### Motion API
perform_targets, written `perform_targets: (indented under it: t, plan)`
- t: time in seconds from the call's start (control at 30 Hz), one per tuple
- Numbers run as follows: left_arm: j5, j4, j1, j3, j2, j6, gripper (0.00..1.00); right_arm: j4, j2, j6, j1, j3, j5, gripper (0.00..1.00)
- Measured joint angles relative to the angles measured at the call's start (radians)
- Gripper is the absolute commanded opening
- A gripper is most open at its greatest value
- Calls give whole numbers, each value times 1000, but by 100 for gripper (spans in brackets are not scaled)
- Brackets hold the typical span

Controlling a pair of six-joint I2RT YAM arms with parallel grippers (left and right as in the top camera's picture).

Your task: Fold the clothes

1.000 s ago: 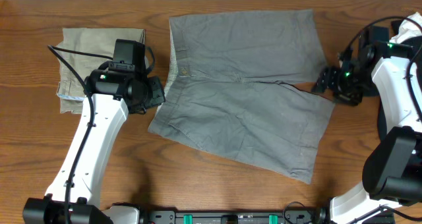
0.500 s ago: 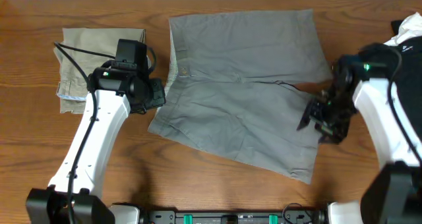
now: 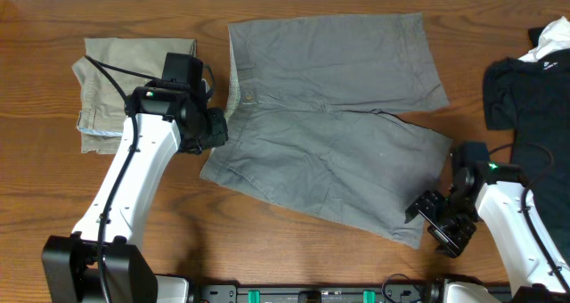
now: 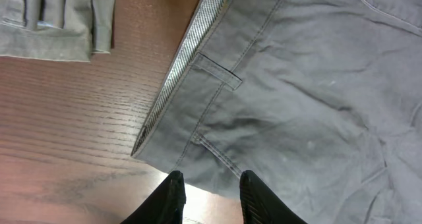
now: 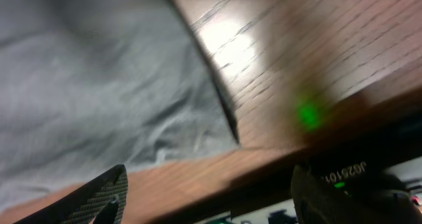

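The near leg's hem corner [image 3: 416,241] [image 5: 225,140] points between my open fingers, so my right gripper needs to move its fingers down on either side of the cloth next.
The clothes, one pair of grey shorts [image 3: 329,116], lie spread flat in the middle of the table, waistband to the left. My left gripper [image 3: 218,129] hovers at the waistband's lower corner. In the left wrist view its gripper [image 4: 211,191] is open by a narrow gap, over the edge of the shorts [image 4: 297,85], with nothing between its fingers. My right gripper [image 3: 434,225] is at the lower right hem corner. In the right wrist view its jaws [image 5: 211,191] stand wide open and empty beside the grey shorts [image 5: 99,72].
Folded khaki trousers [image 3: 134,80] lie at the left, also seen in the left wrist view [image 4: 53,20]. A black garment with a white label [image 3: 525,80] lies at the right edge. The table's front edge runs just below my right gripper.
My right arm swung from beside the upper leg down to the lower right hem corner, and its jaws widened. My left gripper shifted slightly toward the waistband and opened a little.
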Motion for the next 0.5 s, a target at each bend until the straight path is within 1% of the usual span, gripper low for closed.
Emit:
perform_targets:
  t: [0.17,0.37,0.5]
  plan:
    - [4,0,0,0,0,0,31,58,12,6,-49,-46,1,76]
    - [4,0,0,0,0,0,31,81,14,10,-50,-82,-64,75]
    - [5,0,0,0,0,0,31,85,14,43,-50,-109,-66,75]
